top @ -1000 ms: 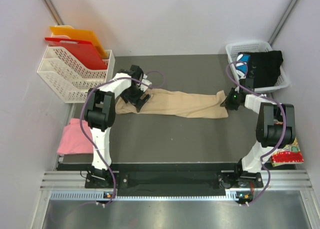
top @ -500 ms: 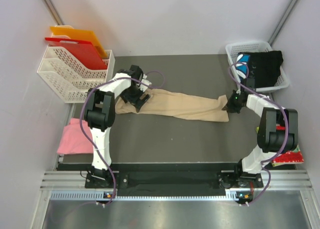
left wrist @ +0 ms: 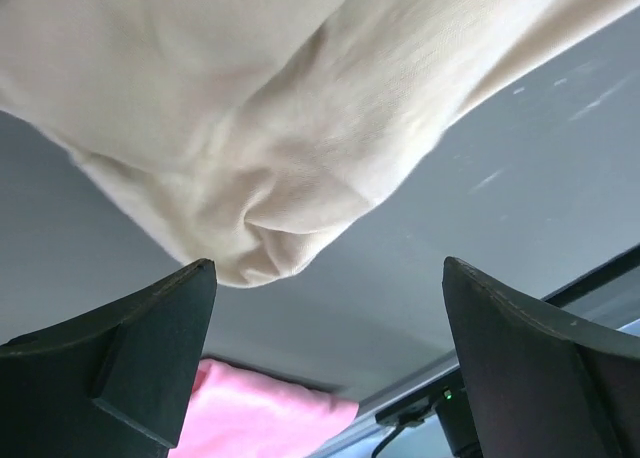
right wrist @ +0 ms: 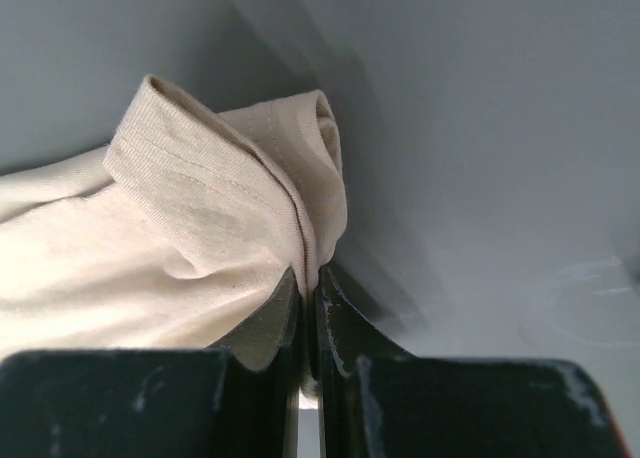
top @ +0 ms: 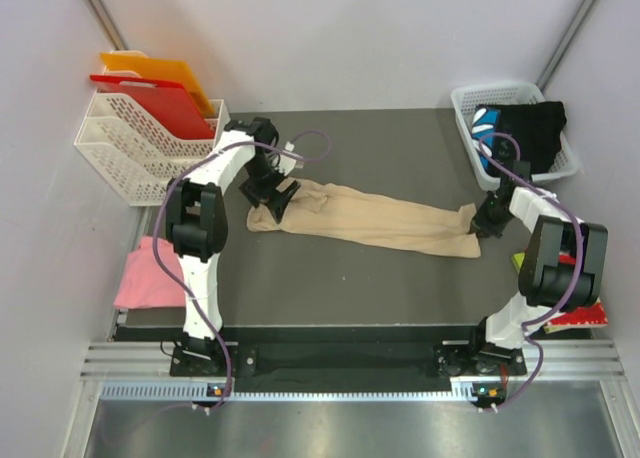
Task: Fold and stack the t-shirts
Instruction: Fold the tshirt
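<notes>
The right gripper should next bring the hem of the beige t-shirt over the t-shirt's middle (top: 348, 214), to the gripper's left in the top view, and let it go, so that the long bunched t-shirt is doubled.
The beige t-shirt (top: 370, 223) lies bunched into a long strip across the middle of the table. My right gripper (top: 487, 218) is shut on its right end, the hem pinched between the jaws (right wrist: 308, 278). My left gripper (top: 272, 193) hangs open over the strip's left end, with the beige t-shirt (left wrist: 290, 118) beyond its spread fingers (left wrist: 150, 338) and nothing between them. The pink t-shirt (top: 147, 273) lies at the table's left edge and also shows as pink cloth (left wrist: 255, 418) in the left wrist view. The black printed t-shirt (top: 528, 133) fills the basket.
A white basket (top: 463, 106) stands at the back right corner. A white rack (top: 140, 148) with red and orange boards stands at the back left. A colourful packet (top: 572, 313) lies at the table's right edge by the right arm's base.
My right gripper has gone from nearly shut to shut on the shirt's end and pulled it right and nearer. The whole strip slid right. The left gripper stayed open and shifted slightly.
</notes>
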### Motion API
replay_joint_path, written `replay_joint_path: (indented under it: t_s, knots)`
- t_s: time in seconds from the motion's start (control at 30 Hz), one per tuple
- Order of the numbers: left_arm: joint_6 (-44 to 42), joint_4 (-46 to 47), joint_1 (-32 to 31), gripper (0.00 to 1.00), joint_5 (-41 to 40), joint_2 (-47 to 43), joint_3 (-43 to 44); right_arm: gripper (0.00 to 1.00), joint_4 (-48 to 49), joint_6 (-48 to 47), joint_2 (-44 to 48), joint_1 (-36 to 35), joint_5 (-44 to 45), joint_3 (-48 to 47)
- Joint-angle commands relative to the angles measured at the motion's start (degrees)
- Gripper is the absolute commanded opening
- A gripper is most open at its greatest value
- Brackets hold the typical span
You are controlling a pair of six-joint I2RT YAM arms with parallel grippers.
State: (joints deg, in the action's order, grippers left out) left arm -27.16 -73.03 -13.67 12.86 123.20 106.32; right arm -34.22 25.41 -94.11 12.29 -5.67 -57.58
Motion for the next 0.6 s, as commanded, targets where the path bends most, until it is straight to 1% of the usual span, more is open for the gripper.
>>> replay_joint_path:
  t_s: [0.0,0.07,0.13,0.2,0.23,0.3,0.33,0.37,0.4,0.57]
  knots:
    - [-1.1,-7.7,0.2,0.99,5.2,-5.4,7.1,0.00,-2.5,-2.3,1.4,0.5,4.5,-2.9]
    - [-0.3,-6.9,0.3,0.99,4.2,-6.5,8.5,0.00,-3.7,-2.7,1.9,0.5,5.2,-4.6]
    - [0.1,-4.9,0.4,0.99,2.6,-7.5,7.9,0.00,-5.3,-2.7,2.4,-0.2,5.4,-7.3]
    - [0.5,-3.3,0.4,0.99,1.1,-8.8,7.1,0.00,-6.8,-3.1,2.4,-3.1,6.7,-10.0]
    - [0.6,-2.8,0.6,0.99,0.4,-9.0,6.3,0.00,-7.6,-3.2,1.9,-4.4,7.0,-13.1]
    - [0.7,-1.5,0.8,0.99,-0.2,-9.5,5.5,0.00,-10.1,-3.1,0.9,-9.1,7.3,-16.6]
    - [0.7,-1.4,1.1,0.99,-0.2,-9.4,5.0,0.00,-11.2,-2.7,-0.3,-10.8,7.6,-20.1]
    - [0.7,-1.5,1.3,0.99,-0.2,-9.3,4.9,0.00,-12.5,-2.3,-1.1,-14.9,7.6,-21.7]
    - [0.9,-1.6,1.5,0.99,-0.2,-9.1,4.8,0.00,-13.6,-1.9,-2.9,-16.6,7.9,-24.9]
    - [0.2,-0.4,2.2,0.99,-1.7,-9.9,2.2,0.00,-15.5,0.7,-7.9,-26.7,7.0,-31.7]
